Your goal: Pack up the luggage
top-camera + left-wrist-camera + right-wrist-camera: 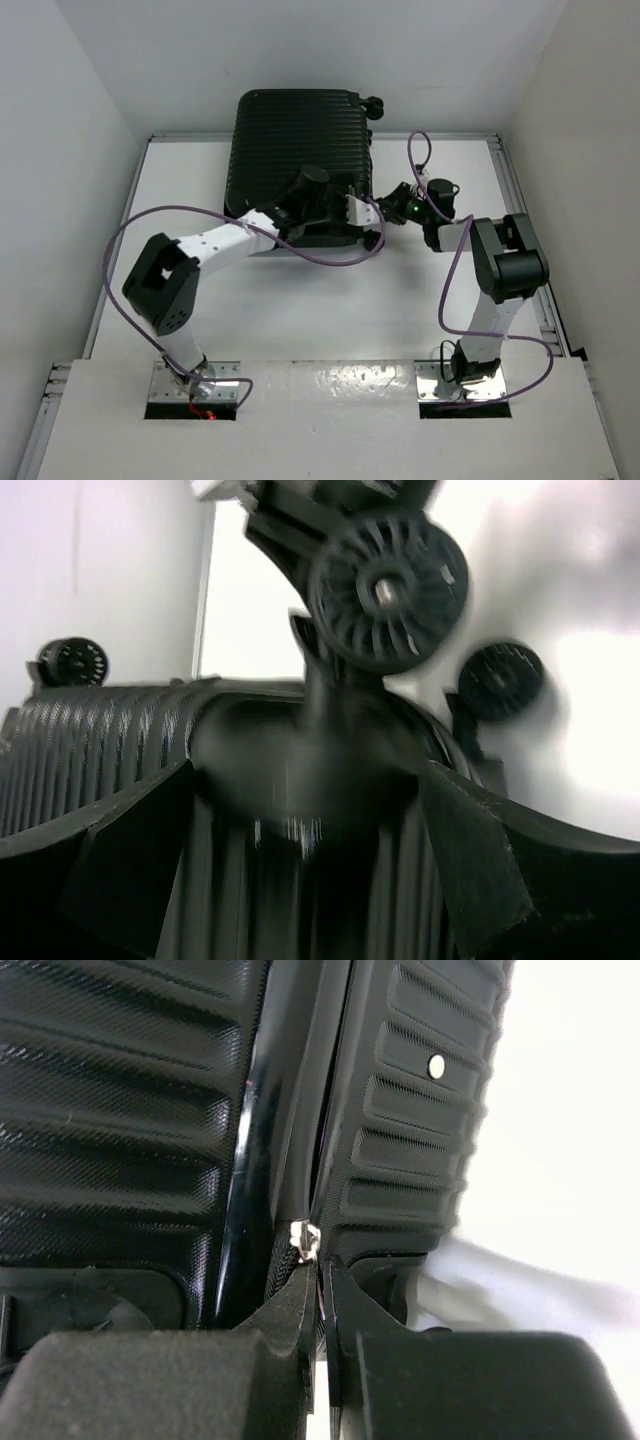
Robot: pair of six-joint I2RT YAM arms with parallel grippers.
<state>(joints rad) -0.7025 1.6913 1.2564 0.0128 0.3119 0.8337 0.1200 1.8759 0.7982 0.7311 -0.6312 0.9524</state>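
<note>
The left gripper moves across to the luggage's wheel-free end (232, 155) next, to the left in the top view, since my right gripper stands at the slider opposite.
The black ribbed luggage (295, 140) lies closed at the far middle of the white table. My left gripper (362, 222) is open at its near right corner. In the left wrist view (300, 870), which is blurred, the fingers (470, 860) straddle the housing of a wheel (388, 585). My right gripper (385, 212) reaches in from the right to the same corner. In the right wrist view (322, 1280) it is shut at the seam between the two shells (120, 1110), with the silver zipper slider (305, 1242) right at its tips.
Two more wheels (498, 680) (72, 662) show on the case's end, and wheels stick out at its far right (375, 103). Purple cables (330, 260) loop over the table. Metal rails (520, 200) and white walls border the table.
</note>
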